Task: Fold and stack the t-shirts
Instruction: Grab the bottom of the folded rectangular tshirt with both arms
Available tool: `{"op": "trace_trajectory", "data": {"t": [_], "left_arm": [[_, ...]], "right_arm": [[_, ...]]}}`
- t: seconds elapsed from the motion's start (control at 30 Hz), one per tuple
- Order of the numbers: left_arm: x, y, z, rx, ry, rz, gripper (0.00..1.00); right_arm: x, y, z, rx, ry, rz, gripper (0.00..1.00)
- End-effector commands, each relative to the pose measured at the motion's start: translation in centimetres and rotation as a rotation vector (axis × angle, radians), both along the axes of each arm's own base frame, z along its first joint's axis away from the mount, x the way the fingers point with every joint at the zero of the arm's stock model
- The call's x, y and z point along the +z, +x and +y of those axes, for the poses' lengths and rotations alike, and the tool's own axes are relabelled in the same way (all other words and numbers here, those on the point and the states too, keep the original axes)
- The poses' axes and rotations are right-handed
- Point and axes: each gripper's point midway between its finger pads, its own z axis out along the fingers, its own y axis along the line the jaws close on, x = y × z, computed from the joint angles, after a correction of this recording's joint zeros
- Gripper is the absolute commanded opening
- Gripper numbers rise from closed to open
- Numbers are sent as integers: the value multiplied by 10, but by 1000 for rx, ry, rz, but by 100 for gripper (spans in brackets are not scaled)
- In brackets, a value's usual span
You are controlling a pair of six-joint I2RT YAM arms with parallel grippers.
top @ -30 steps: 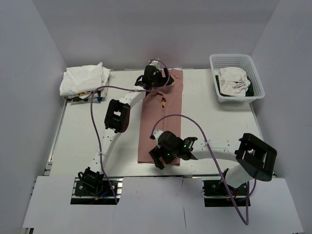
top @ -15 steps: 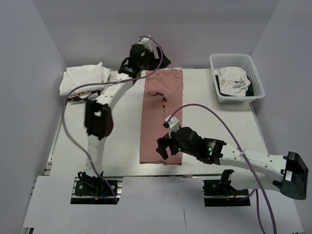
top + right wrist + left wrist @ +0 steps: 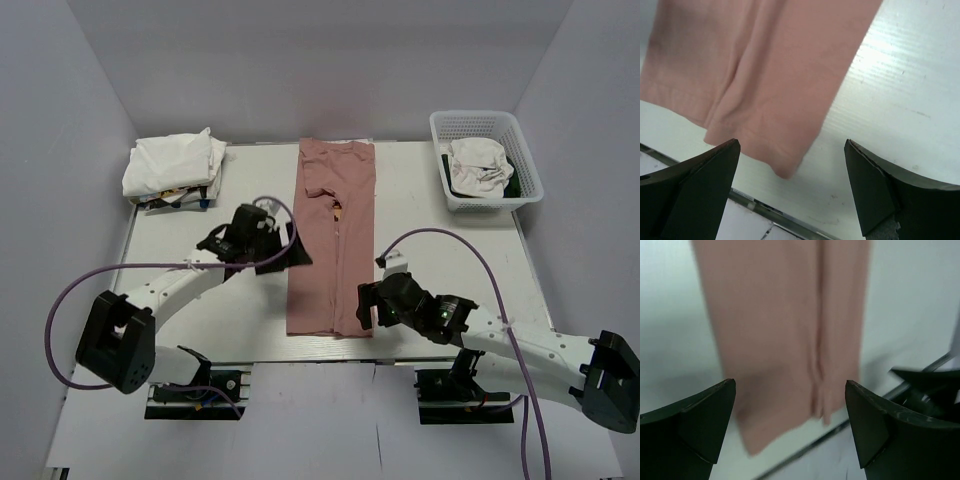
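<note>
The dusty-pink t-shirt's hem corner on the white stack's side lies below my left gripper, nearer my base, so the gripper needs to draw back and lower onto it next.
The dusty-pink t-shirt lies flat in a long narrow strip down the middle of the table, both sides folded in. Its near hem shows in the left wrist view and the right wrist view. My left gripper is open and empty at the strip's left edge, about halfway along. My right gripper is open and empty beside the strip's near right corner. Folded white t-shirts sit stacked at the far left corner. A crumpled white t-shirt lies in the basket.
A white mesh basket stands at the far right. The table's near edge runs just below the shirt's hem. Purple cables loop over both arms.
My left arm has swung back from the shirt's far collar end to its left edge mid-length. My right gripper has moved off the near hem to its right side. The shirt lies still.
</note>
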Motion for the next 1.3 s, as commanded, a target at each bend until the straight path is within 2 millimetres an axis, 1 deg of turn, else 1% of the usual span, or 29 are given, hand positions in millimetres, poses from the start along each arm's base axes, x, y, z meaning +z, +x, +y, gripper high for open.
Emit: {"op": "trace_trajectory", "data": {"t": [0.0,0.03,0.07,0.1,0.13,0.2,0.23,0.37,0.47,0.5,0.53,0.6,0.63,0.67,0.7,0.73,0.77,0.8,0.83,0.87,0.9,0.93,1.0,1.03,1.07,1.13,1.17,1.23,1.27], "left_arm": [[-28,-67,21,-19,70,179,100],[-37,-80,25,-32,93,216,100],[-48,-95,32,-38,123,283,100],[-61,-110,36,-45,149,332,100],[-66,-116,40,-45,163,356,100],[-78,-138,36,-94,152,413,100],[-80,-144,34,-118,146,421,100],[-100,-162,32,-165,142,463,100],[-110,-166,31,-183,175,481,91],[-111,-163,29,-184,168,470,88],[-113,-166,26,-201,168,478,81],[-111,-166,22,-223,165,474,73],[-113,-165,23,-215,181,483,64],[-115,-162,24,-215,198,478,59],[-118,-165,26,-214,210,496,54],[-121,-166,27,-214,228,496,47],[-120,-162,26,-209,229,484,43],[-125,-164,28,-207,243,506,40],[-127,-163,27,-207,244,506,31],[-126,-160,25,-208,242,503,24],[-127,-160,24,-207,251,517,11],[-129,-161,27,-200,264,521,0],[-131,-162,28,-200,271,532,0],[-130,-161,25,-208,254,527,0],[-127,-158,22,-209,242,508,0],[-122,-156,20,-203,227,495,0],[-112,-153,15,-214,208,460,0],[-101,-148,11,-217,183,422,0],[-94,-143,7,-219,167,397,0]], "right_arm": [[-5,-8,2,8,52,52,90],[-9,-18,7,55,66,96,90],[-16,-21,6,66,61,118,90],[-14,-21,12,73,86,125,90],[-17,-26,12,87,87,147,90],[-25,-32,12,88,91,193,90],[-28,-34,12,81,97,210,90],[-44,-36,7,50,81,249,90],[-48,-36,7,43,69,268,90],[-49,-36,6,43,66,272,90],[-51,-37,6,40,63,278,89],[-55,-37,4,27,52,289,89],[-57,-37,3,27,46,294,86],[-58,-38,3,25,45,300,83],[-59,-37,3,16,47,306,80],[-59,-37,3,18,45,304,70],[-59,-37,3,15,42,309,65],[-59,-38,3,13,44,310,59],[-60,-38,1,6,41,313,49],[-60,-37,1,-1,44,314,45],[-62,-39,-2,-7,29,325,41],[-62,-37,-5,-26,34,327,33],[-62,-44,-2,-5,40,347,25],[-63,-46,-2,3,39,354,19],[-62,-47,-2,28,34,345,10],[-58,-49,4,70,51,345,4],[-54,-46,8,84,63,327,0],[-47,-40,12,92,79,291,0],[-39,-33,17,88,96,263,0]]}}
